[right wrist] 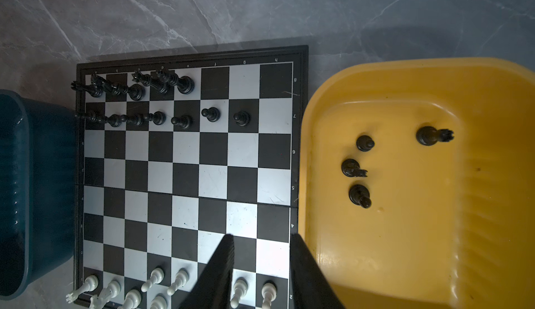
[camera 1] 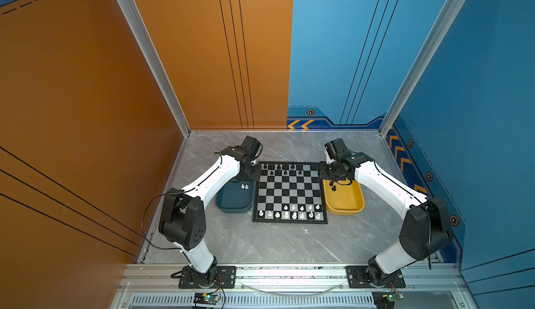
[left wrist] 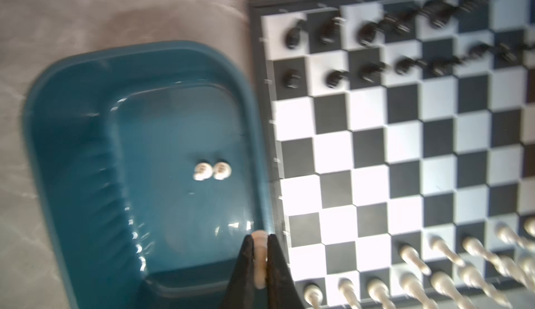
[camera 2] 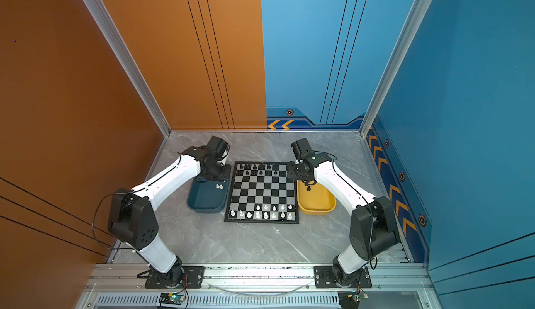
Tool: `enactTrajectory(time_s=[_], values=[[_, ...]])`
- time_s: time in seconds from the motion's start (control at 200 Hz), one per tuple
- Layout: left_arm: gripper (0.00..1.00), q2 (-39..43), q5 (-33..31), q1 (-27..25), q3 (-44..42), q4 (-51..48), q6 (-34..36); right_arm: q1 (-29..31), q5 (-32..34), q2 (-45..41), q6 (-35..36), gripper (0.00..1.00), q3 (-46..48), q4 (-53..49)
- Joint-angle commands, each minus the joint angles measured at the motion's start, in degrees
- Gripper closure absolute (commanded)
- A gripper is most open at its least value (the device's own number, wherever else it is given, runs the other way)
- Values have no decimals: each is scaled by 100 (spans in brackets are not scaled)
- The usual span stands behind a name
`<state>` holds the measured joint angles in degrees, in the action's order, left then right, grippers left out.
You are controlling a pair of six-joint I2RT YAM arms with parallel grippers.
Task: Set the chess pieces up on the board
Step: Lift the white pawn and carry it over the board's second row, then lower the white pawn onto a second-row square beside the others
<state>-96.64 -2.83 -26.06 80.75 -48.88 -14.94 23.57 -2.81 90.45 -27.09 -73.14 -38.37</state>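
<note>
My left gripper will move back across the board and then down onto the white square where the inner white row stops. It will release there, because that square is empty.
The board lies mid-table. Black chess pieces fill part of its two far rows and white chess pieces its two near rows. In the blurred left wrist view my left gripper is shut on a white piece, over the blue tray's edge beside the board. Two white pieces stand in that tray. My right gripper is open and empty above the board's edge next to the yellow tray, which holds several black pieces.
The blue tray touches the board's left side and the yellow tray its right side. Both arms reach in from the front rail, their wrists over the trays' far ends. Grey marble tabletop lies in front of the board.
</note>
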Motion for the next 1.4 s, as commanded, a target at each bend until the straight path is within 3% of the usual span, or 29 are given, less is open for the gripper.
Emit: enactTrajectory(time_s=[0.0,0.245,0.431,1.397], values=[[100,43,-25,-381,147,-434,132,7,55,-204,-67,65,87,13],[98,-287,158,-1192,127,-477,139,84,61,-195,-77,65,99,49],[98,-687,217,-1516,113,-474,92,128,62,-169,-68,65,105,49],[98,-1435,326,-1815,292,-438,-88,192,63,-89,-59,65,105,66]])
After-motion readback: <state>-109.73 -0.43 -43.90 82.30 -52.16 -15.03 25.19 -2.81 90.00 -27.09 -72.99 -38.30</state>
